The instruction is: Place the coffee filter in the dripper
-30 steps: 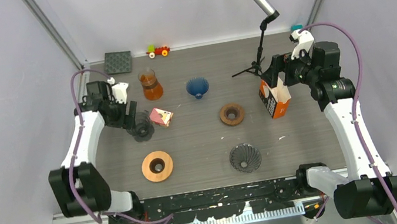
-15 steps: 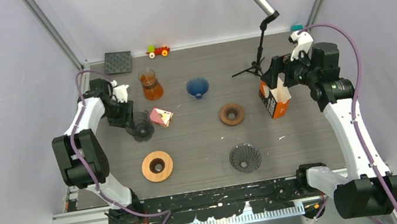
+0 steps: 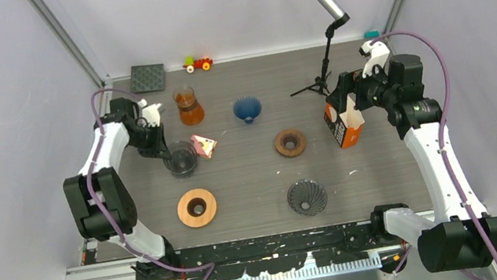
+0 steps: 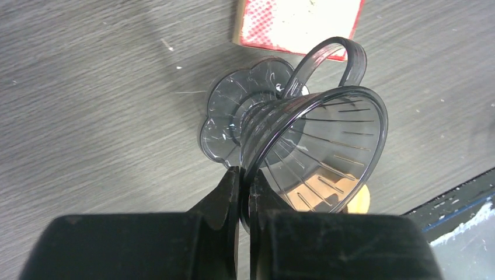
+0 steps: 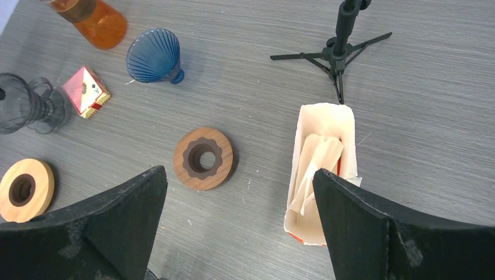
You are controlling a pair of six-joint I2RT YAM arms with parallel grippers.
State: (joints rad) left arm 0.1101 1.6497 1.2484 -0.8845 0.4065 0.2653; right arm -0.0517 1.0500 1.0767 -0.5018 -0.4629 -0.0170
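Next, my left gripper goes rightward in the top view and releases the dripper on bare tabletop between the rings, since the filter box stands far off.
A clear smoky dripper (image 4: 315, 140) with a loop handle stands at the table's left (image 3: 180, 157). My left gripper (image 4: 244, 175) is shut on its rim, one finger inside the cone and one outside. Cream coffee filters (image 5: 318, 160) stick up inside an open orange box (image 3: 344, 124) at the right. My right gripper (image 5: 238, 172) hovers open just above that box, holding nothing, with its right finger over the box's edge. A blue dripper (image 3: 247, 108) and a dark ribbed dripper (image 3: 307, 197) also sit on the table.
A red patterned packet (image 3: 202, 146) lies against the held dripper. An amber carafe (image 3: 188, 106) stands behind it. A light wooden ring (image 3: 197, 208) and a dark one (image 3: 290, 142) lie mid-table. A microphone tripod (image 3: 324, 69) stands beside the filter box. A toy car (image 3: 197, 63) and a black mat (image 3: 148, 78) are at the back.
My left gripper has closed on the dripper's rim, and the left arm's elbow has swung towards the back of the table. The right arm has stayed still.
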